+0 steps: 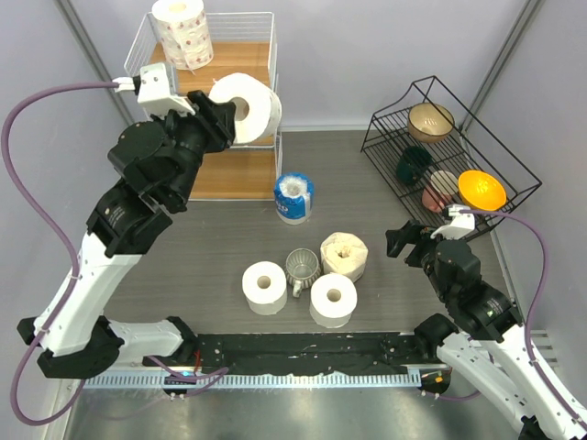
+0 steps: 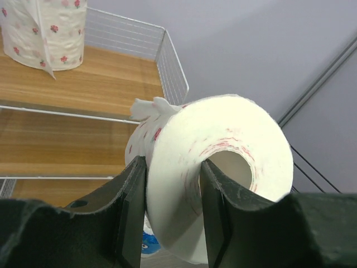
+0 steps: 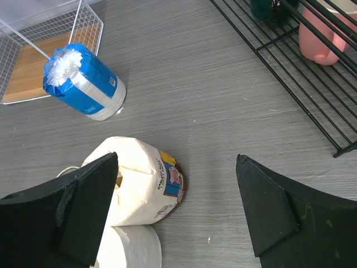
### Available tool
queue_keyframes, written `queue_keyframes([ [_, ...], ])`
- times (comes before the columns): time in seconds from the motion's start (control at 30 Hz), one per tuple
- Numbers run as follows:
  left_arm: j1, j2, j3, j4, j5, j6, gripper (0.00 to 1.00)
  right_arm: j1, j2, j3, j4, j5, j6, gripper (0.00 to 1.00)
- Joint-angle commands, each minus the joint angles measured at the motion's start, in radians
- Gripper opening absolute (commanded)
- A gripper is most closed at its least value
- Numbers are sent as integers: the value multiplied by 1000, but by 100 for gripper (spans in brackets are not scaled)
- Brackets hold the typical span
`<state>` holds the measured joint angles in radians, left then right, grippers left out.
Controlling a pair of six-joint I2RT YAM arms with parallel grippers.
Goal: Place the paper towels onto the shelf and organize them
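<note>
The shelf's top board (image 2: 89, 84) is bare beside the standing red-dotted roll. Next, my left gripper rises, moves outward over that part, then lowers to release its roll.
My left gripper (image 1: 227, 112) is shut on a red-dotted paper towel roll (image 1: 248, 106), one finger inside its core and one outside, held in the air beside the shelf's (image 1: 229, 174) right side, at about the height of the top tier. In the left wrist view the roll (image 2: 234, 162) fills the jaws of that gripper (image 2: 173, 212). A second red-dotted roll (image 1: 182, 32) stands on the top board (image 2: 89, 84). On the table lie a blue-wrapped roll (image 1: 293, 197), a cream ragged roll (image 1: 344, 256) and two white rolls (image 1: 265, 287) (image 1: 333, 300). My right gripper (image 1: 410, 243) is open and empty, right of the cream roll (image 3: 139, 184).
A clear glass mug (image 1: 302, 268) stands between the white rolls and the cream roll. A black wire rack (image 1: 445, 151) with bowls stands at the back right, close to my right arm. The right wrist view shows the blue roll (image 3: 83, 81) beside the shelf's bottom tier (image 3: 33, 72).
</note>
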<state>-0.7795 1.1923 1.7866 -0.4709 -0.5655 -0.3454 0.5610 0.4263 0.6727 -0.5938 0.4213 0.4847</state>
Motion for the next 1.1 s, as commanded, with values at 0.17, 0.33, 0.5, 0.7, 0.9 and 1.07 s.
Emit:
queue_keyframes([
  [0.17, 22, 81, 152, 212, -97, 192, 35, 4, 6, 4, 45, 8, -1, 92],
  [0.33, 91, 113, 203, 276, -80, 215, 35, 4, 8, 2, 43, 5, 0, 92],
  [0.5, 221, 190, 261, 272, 25, 116, 35, 4, 3, 4, 43, 11, -1, 92],
  [0.7, 345, 312, 375, 258, 187, 34, 35, 2, -24, 1, 42, 13, 6, 92],
  [0.9, 358, 385, 471, 250, 266, -21, 35, 4, -38, 4, 37, 25, 6, 92],
  [1.07, 364, 405, 473, 245, 257, -21, 35, 4, -43, 8, 31, 17, 8, 92],
])
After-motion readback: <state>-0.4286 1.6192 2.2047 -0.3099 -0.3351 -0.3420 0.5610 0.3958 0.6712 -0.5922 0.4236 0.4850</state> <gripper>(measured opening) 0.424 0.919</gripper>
